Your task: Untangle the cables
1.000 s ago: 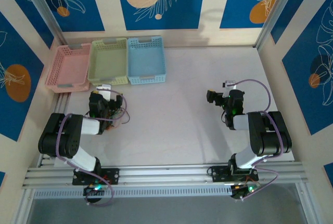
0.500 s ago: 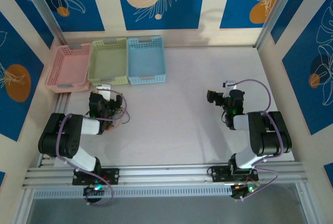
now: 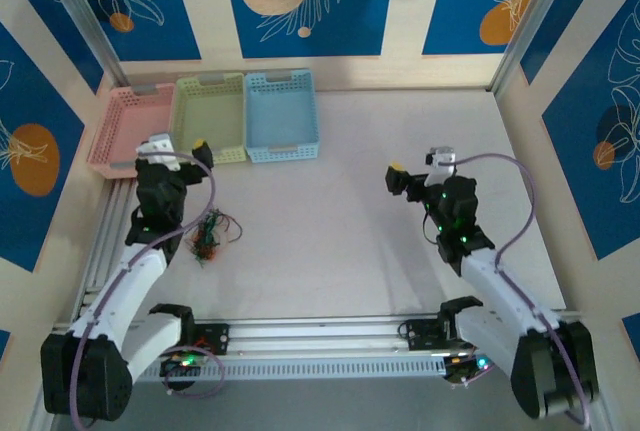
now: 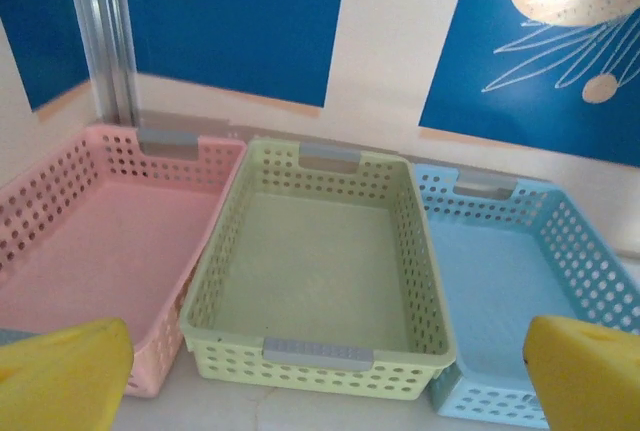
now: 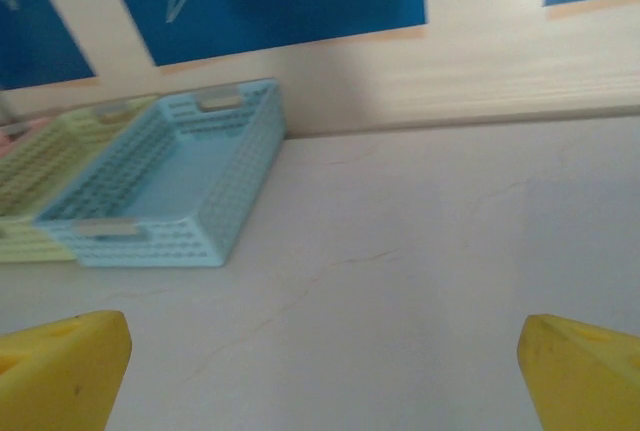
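Note:
I'll next reach my left gripper outward, tip it down and lower it astride the pink basket's rim beside the green basket; its open fingers have room for that side of the pink basket.
The cables (image 3: 208, 232) lie in one small tangle of red-orange, black, brown and green wires on the pale table, left of centre. My left gripper (image 3: 176, 148) hangs open beyond the tangle, close to the baskets, and touches none of the wires. In the left wrist view its yellow fingertips (image 4: 62, 375) stand wide apart at the bottom corners, with nothing between them. My right gripper (image 3: 408, 177) is open over bare table at the right, far from the cables. In the right wrist view its yellow fingertips (image 5: 60, 367) are spread and empty.
Three empty baskets stand side by side along the back left: pink (image 3: 130, 133), green (image 3: 208, 117) and blue (image 3: 282, 115). From the left wrist they sit straight ahead: pink (image 4: 90, 251), green (image 4: 318, 354), blue (image 4: 520, 281). The blue basket (image 5: 170, 176) also lies far left in the right wrist view.
Both arms have unfolded from their tucked pose. The left gripper lifted off the cables towards the baskets, uncovering the tangle. The right gripper shifted slightly left.

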`<state>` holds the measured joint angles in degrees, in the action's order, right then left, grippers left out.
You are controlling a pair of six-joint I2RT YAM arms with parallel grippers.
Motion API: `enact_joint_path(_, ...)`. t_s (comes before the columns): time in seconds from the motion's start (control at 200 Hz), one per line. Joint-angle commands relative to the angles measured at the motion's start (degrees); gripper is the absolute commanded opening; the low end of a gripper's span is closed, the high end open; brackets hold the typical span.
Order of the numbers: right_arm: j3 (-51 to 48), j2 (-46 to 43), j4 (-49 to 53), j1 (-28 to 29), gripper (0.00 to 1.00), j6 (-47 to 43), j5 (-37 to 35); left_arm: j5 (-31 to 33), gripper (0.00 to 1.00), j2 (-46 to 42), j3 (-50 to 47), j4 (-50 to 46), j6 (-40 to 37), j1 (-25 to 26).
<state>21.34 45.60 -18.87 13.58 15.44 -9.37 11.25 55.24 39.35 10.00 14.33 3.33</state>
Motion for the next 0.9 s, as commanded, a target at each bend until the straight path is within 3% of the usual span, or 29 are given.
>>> enact_joint_path(0.0,-3.2,-3.7,3.7,1.6,0.99,4.3,5.3,-7.6,1.00,3.5,6.0,-14.1,6.6,-5.2)
enact_joint_path(0.135,-4.7,-5.7,2.9,3.8,0.99,3.3,3.5,-9.2,0.99,11.2,16.6,-19.2,6.6,-7.5)
enact_joint_path(0.34,-4.8,-5.9,2.4,6.7,1.00,1.3,1.7,-13.2,0.91,32.9,38.0,-30.9,5.5,-11.3)
enact_joint_path(0.51,-4.7,-5.7,2.5,7.6,1.00,0.9,0.5,-14.4,0.90,48.1,53.6,-40.0,1.8,-13.6)
enact_joint_path(0.895,-4.4,-4.9,2.3,8.5,0.98,0.3,0.1,-16.5,0.80,70.5,76.2,-52.2,-4.1,-14.8)
